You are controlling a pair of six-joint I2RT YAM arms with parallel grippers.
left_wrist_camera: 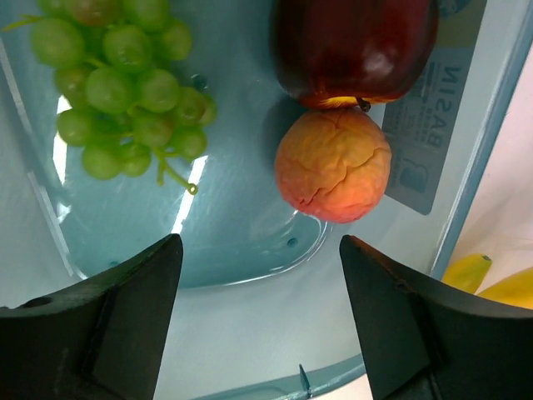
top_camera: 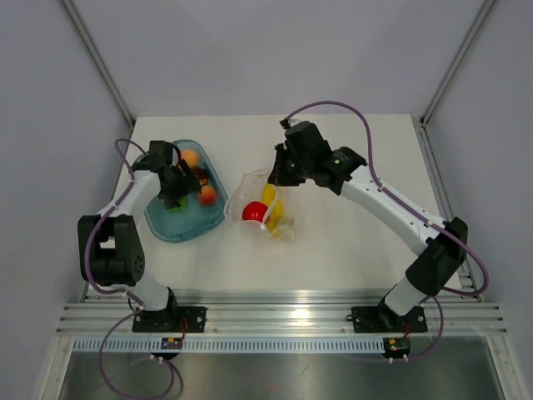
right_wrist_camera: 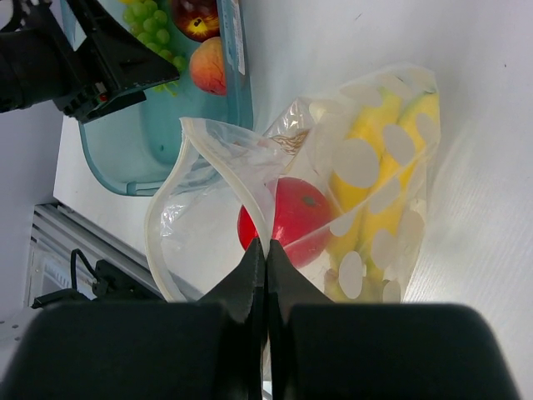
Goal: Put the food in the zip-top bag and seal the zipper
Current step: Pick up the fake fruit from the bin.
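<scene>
To get my open fingers around the peach (top_camera: 206, 196) (left_wrist_camera: 333, 165), my left gripper should lower and shift toward the tray's labelled side first.
The clear zip-top bag (top_camera: 265, 207) lies mid-table with its mouth open toward the tray. A red apple (right_wrist_camera: 283, 218) and yellow bananas (right_wrist_camera: 379, 179) lie inside it. My right gripper (right_wrist_camera: 266, 243) is shut on the bag's upper mouth edge with the zipper strip (right_wrist_camera: 163, 217), holding it up. My left gripper (left_wrist_camera: 260, 267) is open and empty, low over the teal tray (top_camera: 179, 225). Ahead of it lie the peach (left_wrist_camera: 333, 163), the dark red apple (left_wrist_camera: 354, 46) and the green grapes (left_wrist_camera: 125, 79).
The tray (left_wrist_camera: 250, 333) has a white label (left_wrist_camera: 433, 125) on its wall. Grey walls and metal posts surround the white table (top_camera: 350, 250). The rail with the arm bases runs along the near edge.
</scene>
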